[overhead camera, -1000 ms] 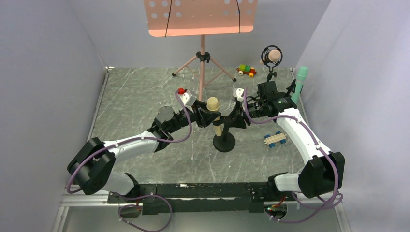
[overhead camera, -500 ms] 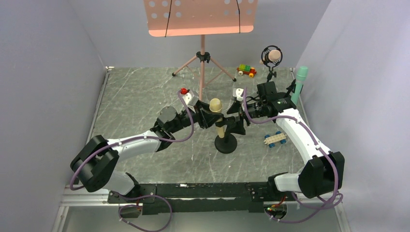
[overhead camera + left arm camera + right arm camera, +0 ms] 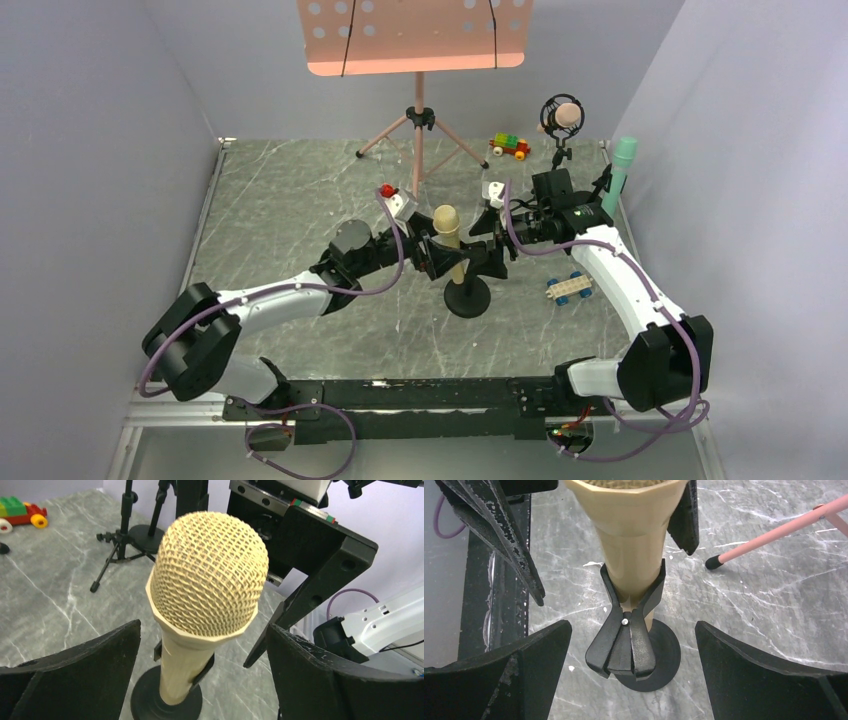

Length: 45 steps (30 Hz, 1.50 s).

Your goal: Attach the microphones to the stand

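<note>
My right gripper will next come down past the clip [image 3: 626,640] and close around the stand's post above the round base, because the microphone is already in the fork.
The pale yellow microphone [image 3: 446,222] [image 3: 207,575] [image 3: 631,540] stands upright in the forked black clip [image 3: 626,640] of a short stand with a round black base [image 3: 466,297] [image 3: 150,700] at the table's middle. My left gripper [image 3: 432,255] [image 3: 203,630] is open on its left, fingers apart from the microphone's body. From the right, my right gripper [image 3: 480,258] [image 3: 632,627] is open around the clip and touches nothing. A salmon pink microphone [image 3: 566,115] sits in a black mount at the back right. The teal green microphone [image 3: 623,160] stands at the far right edge.
A pink music stand [image 3: 415,35] on a tripod [image 3: 420,135] stands at the back centre. One brick toy car [image 3: 510,146] lies at the back right, another [image 3: 568,288] just right of the stand's base. Grey walls close in both sides.
Both grippers have opened: the left has let go of the yellow microphone, the right has released the clip. The microphone now stands in the clip unsupported.
</note>
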Tool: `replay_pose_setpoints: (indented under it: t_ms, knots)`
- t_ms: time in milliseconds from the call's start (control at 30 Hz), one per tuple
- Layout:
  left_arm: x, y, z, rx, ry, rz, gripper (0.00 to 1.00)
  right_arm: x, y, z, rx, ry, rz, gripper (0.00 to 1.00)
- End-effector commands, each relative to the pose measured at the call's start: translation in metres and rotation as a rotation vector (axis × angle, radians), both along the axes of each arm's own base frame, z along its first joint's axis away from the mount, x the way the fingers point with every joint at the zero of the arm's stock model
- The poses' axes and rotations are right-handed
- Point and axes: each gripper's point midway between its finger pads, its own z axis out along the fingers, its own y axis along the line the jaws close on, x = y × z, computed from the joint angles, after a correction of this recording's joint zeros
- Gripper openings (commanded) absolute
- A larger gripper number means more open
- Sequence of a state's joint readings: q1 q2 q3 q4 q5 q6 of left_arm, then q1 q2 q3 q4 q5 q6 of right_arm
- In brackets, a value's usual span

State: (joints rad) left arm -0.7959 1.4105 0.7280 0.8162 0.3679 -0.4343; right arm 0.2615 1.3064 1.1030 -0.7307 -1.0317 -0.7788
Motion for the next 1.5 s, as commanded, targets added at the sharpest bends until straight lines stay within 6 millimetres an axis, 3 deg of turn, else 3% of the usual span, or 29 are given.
replay_pose_setpoints:
  t_ms: [0, 233, 433, 533, 667, 800, 867, 1133, 1367, 1467]
  knots:
    - [-0.006, 0.006, 0.025, -0.017, -0.039, 0.004, 0.99, 0.001, 0.002, 0.026, 0.056, -0.069, 0.007, 1.00]
    - [-0.009, 0.038, 0.036, 0.014, -0.107, 0.104, 0.99, 0.008, -0.010, 0.050, 0.070, -0.110, -0.034, 1.00]
    - [-0.027, 0.087, 0.043, 0.132, -0.182, 0.200, 0.99, 0.011, -0.035, 0.082, 0.124, -0.139, -0.105, 1.00]
    - [-0.038, 0.119, 0.044, 0.218, -0.206, 0.262, 0.99, 0.008, -0.052, 0.089, 0.147, -0.134, -0.169, 1.00]
    - [-0.047, 0.169, 0.032, 0.369, -0.200, 0.388, 0.99, -0.003, -0.078, 0.060, 0.119, -0.201, -0.267, 1.00]
    - [-0.055, 0.199, 0.010, 0.441, -0.254, 0.454, 0.99, -0.019, -0.078, 0.018, 0.122, -0.226, -0.292, 1.00]
    - [-0.056, 0.203, 0.000, 0.432, -0.260, 0.470, 0.99, -0.021, -0.075, 0.006, 0.141, -0.177, -0.274, 1.00]
    - [-0.057, 0.206, 0.002, 0.464, -0.268, 0.464, 0.99, -0.005, -0.054, -0.029, 0.188, -0.183, -0.212, 0.99]
    - [-0.060, 0.213, -0.004, 0.563, -0.278, 0.448, 0.99, -0.001, -0.025, -0.039, 0.210, -0.165, -0.103, 0.96]
    - [-0.058, 0.221, -0.022, 0.615, -0.257, 0.472, 0.99, 0.003, -0.018, -0.043, 0.225, -0.147, -0.083, 0.92]
